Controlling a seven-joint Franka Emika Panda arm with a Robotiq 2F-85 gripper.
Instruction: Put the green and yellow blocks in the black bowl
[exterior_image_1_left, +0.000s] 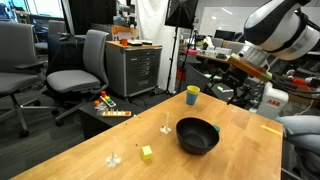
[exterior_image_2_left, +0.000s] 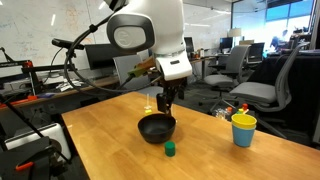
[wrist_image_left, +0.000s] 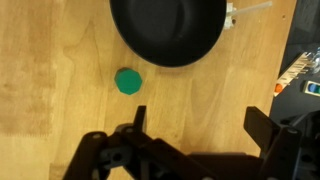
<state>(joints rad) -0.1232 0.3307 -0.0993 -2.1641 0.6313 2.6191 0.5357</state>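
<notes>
My gripper is open and will next move down and to its left in the wrist view, then lower its fingers around the green block (exterior_image_2_left: 170, 149) (wrist_image_left: 128, 81).
The black bowl (exterior_image_1_left: 197, 136) stands empty in the middle of the wooden table; it also shows in an exterior view (exterior_image_2_left: 156, 127) and at the top of the wrist view (wrist_image_left: 168, 35). The green block (exterior_image_2_left: 170, 149) (wrist_image_left: 128, 81) lies on the table just beside the bowl. The pale yellow block (exterior_image_1_left: 147, 152) lies apart from the bowl, nearer the table's front edge. My gripper (exterior_image_2_left: 163, 103) hangs above the table close to the bowl. In the wrist view its jaws (wrist_image_left: 198, 125) are open and empty, with the green block ahead of one finger.
A blue cup with a yellow rim (exterior_image_1_left: 192, 95) (exterior_image_2_left: 243, 129) stands near a table edge. Two small clear stemmed items (exterior_image_1_left: 165, 126) (exterior_image_1_left: 113, 158) stand on the table. A flat yellow strip (exterior_image_1_left: 270, 128) lies near another edge. Office chairs and cabinets surround the table.
</notes>
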